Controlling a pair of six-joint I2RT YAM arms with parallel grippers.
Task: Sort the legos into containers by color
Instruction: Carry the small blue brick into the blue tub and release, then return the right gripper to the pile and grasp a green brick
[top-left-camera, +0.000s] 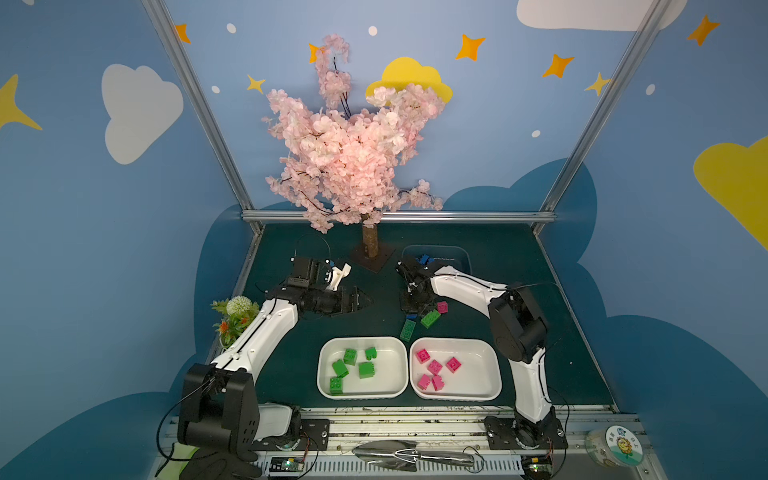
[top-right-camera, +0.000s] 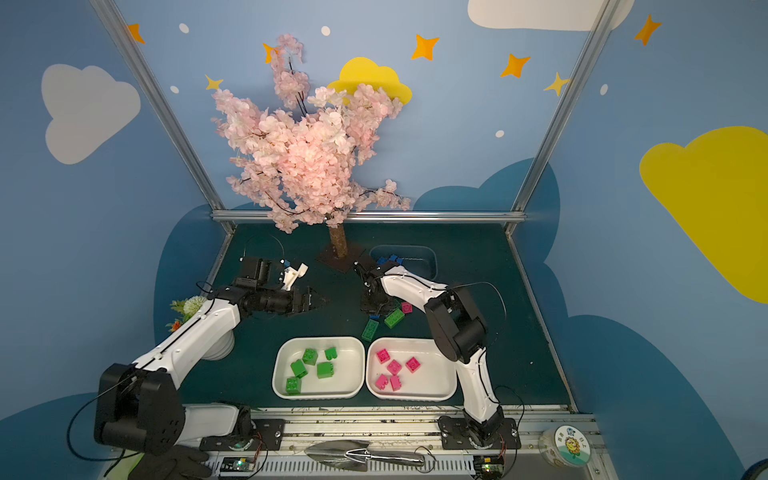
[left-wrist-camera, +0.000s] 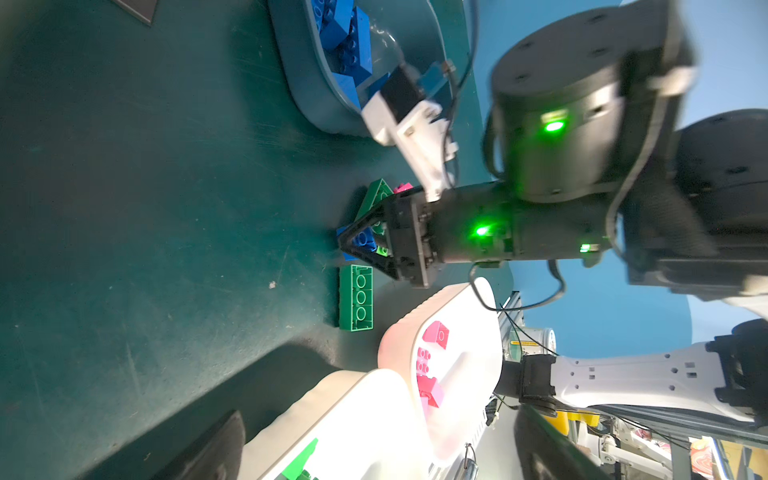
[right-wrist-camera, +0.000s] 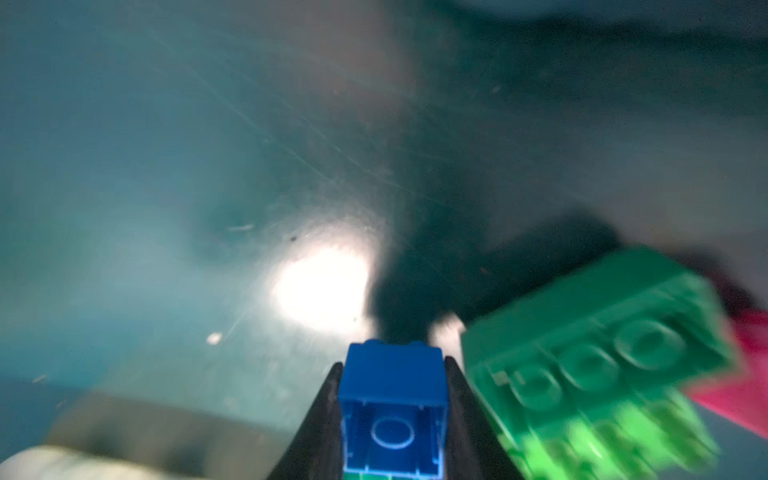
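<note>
The grey-blue tub (top-left-camera: 463, 255) holding blue legos lies outward of my right gripper, so it should lift the small blue lego outward over the tub's rim and release it inside.
My right gripper (right-wrist-camera: 392, 419) is shut on a small blue lego (right-wrist-camera: 392, 382), low over the green mat at mid-table (top-left-camera: 411, 309). In the left wrist view its black fingers (left-wrist-camera: 353, 257) pinch that blue lego (left-wrist-camera: 362, 240). Close by on the mat lie a long green lego (top-left-camera: 407, 330), a second green one (top-left-camera: 430, 318) and a pink one (top-left-camera: 442, 307). One white tray (top-left-camera: 322, 374) holds several green legos, the other (top-left-camera: 496, 374) several pink. The grey-blue tub (top-left-camera: 463, 255) at the back holds blue legos (top-left-camera: 424, 259). My left gripper (top-left-camera: 365, 300) hangs open and empty over the left of the mat.
A pink blossom tree on a dark base plate (top-left-camera: 372, 257) stands at the back centre, beside the tub. A white flower pot with greenery (top-left-camera: 232, 318) sits under the left arm. A metal trowel (top-left-camera: 407, 455) and a round jar (top-left-camera: 615, 446) lie on the front rail.
</note>
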